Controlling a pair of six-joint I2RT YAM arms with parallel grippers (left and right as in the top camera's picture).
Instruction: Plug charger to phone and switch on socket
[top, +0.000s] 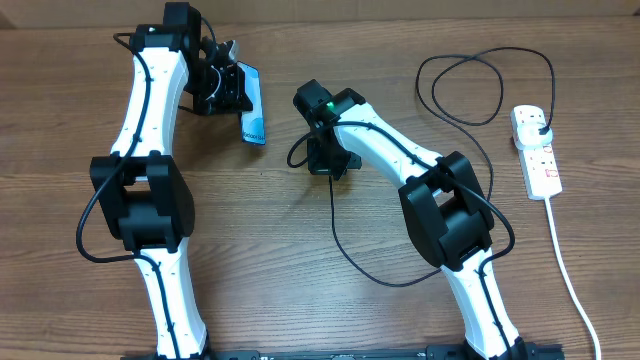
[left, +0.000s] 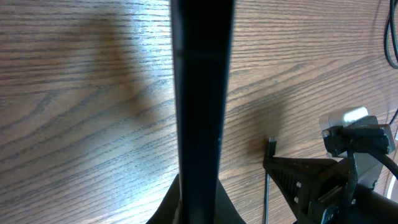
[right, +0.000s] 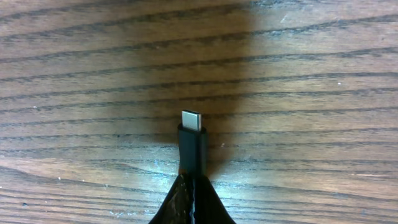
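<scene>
The right gripper tilts toward the left arm's side next. Then it lays the charger connector on the wood, which is empty around the connector's end.
The phone has a light blue screen and is held tilted above the table at the upper left by my left gripper, which is shut on it. In the left wrist view the phone shows edge-on as a dark vertical bar. My right gripper is shut on the charger connector, whose silver tip points at the wood. The black charger cable loops across the table to its plug in the white socket at the right. The right gripper and the connector tip also show in the left wrist view.
The socket's thick white cord runs down toward the table's front right. Cable loops lie at the upper right. The wooden table ends at a back edge along the top.
</scene>
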